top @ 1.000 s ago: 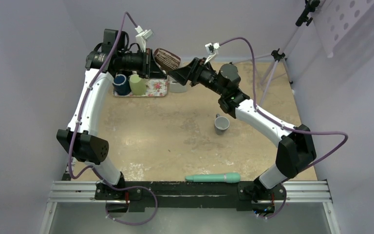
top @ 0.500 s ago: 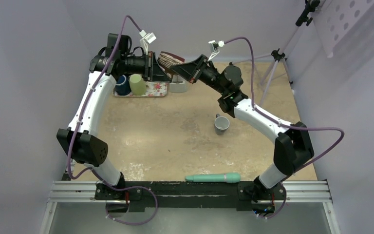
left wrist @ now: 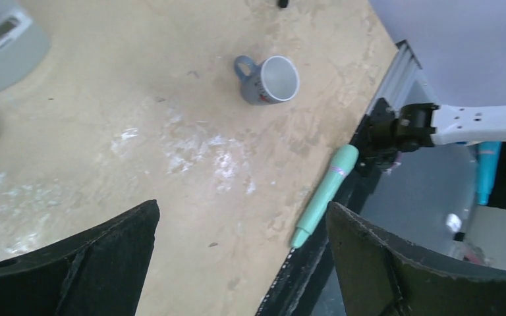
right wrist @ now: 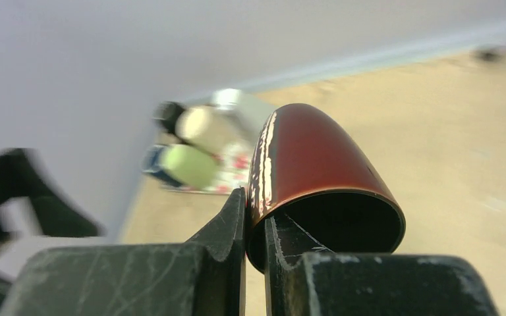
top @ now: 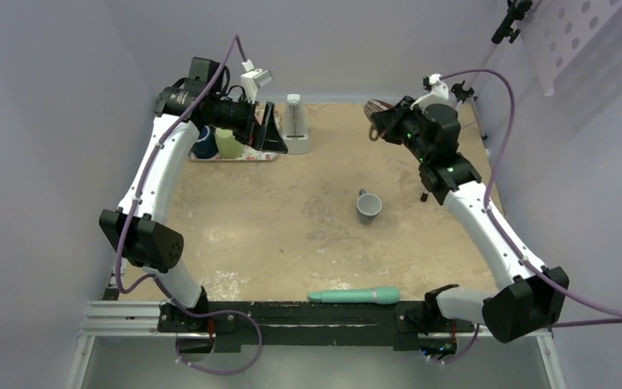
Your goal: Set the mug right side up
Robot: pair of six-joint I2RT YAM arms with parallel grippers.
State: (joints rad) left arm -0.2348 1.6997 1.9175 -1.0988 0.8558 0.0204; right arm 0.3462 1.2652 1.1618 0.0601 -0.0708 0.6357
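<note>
The tabletop beside the grey mug is below and back of my right gripper, so next I should swing the gripper back and down, turn its fingers downward, and let go of the red mug's rim.
A dark red mug (top: 375,110) hangs in the air over the table's back right, tilted on its side. My right gripper (top: 386,125) is shut on its rim. In the right wrist view one finger is inside the red mug (right wrist: 316,164) and the other outside, and its dark opening faces the camera, with my right gripper (right wrist: 255,214) pinching the wall. My left gripper (top: 273,130) stands open and empty at the back left, beside the floral tray. Its two black fingers frame bare table around the left gripper (left wrist: 240,220).
A grey mug (top: 368,207) stands upright mid-table, also the grey mug (left wrist: 271,80). A floral tray (top: 261,147) holds a blue cup (top: 202,142) and a green cup (top: 227,141). A white stand (top: 295,130) is at the back, a teal tool (top: 355,296) at the near edge, a tripod (top: 460,96) back right.
My left gripper opened and let go of the red mug. The right gripper shut on its rim and swung it from the back middle to the back right.
</note>
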